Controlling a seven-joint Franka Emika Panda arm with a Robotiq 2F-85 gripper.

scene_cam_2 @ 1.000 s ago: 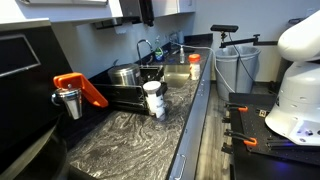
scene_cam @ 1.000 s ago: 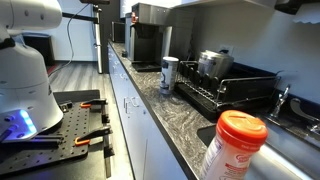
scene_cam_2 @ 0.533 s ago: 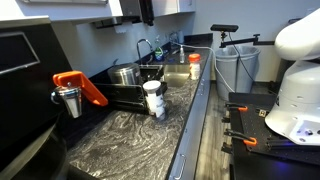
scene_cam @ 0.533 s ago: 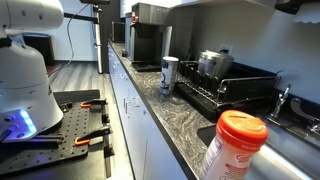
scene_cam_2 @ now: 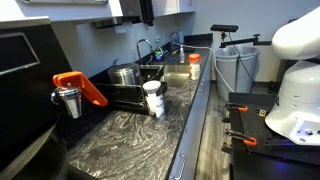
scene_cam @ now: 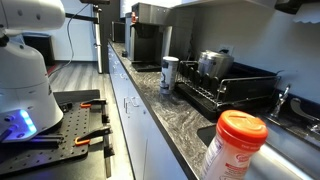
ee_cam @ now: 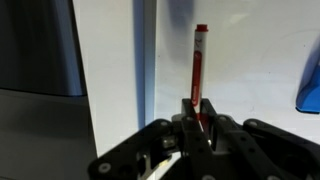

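Note:
Next, my gripper will advance along its fingers until the red marker (ee_cam: 199, 65) meets the white surface, then release the marker, since that surface lies straight ahead of the gripper's fingers.
In the wrist view my gripper (ee_cam: 197, 118) is shut on a red marker (ee_cam: 199, 65). The marker sticks out of the jaws, above a white tabletop with a grey strip. The white robot arm shows in both exterior views (scene_cam: 25, 60) (scene_cam_2: 295, 80), beside a dark marbled countertop (scene_cam: 165, 115). The gripper itself is out of frame in both. On the counter a white cup (scene_cam: 170, 72) stands next to a black dish rack (scene_cam: 225, 90) that holds a metal pot (scene_cam: 213, 63).
A coffee machine (scene_cam: 148, 42) stands at the counter's far end. A bottle with an orange lid (scene_cam: 233, 145) is close to the camera, by the sink (scene_cam_2: 170, 72). An orange holder (scene_cam_2: 78, 88) sits by the rack. Tools lie on the robot's black base plate (scene_cam: 80, 135).
The upper part of the arm has shifted slightly in both exterior views. Nothing on the counter has moved.

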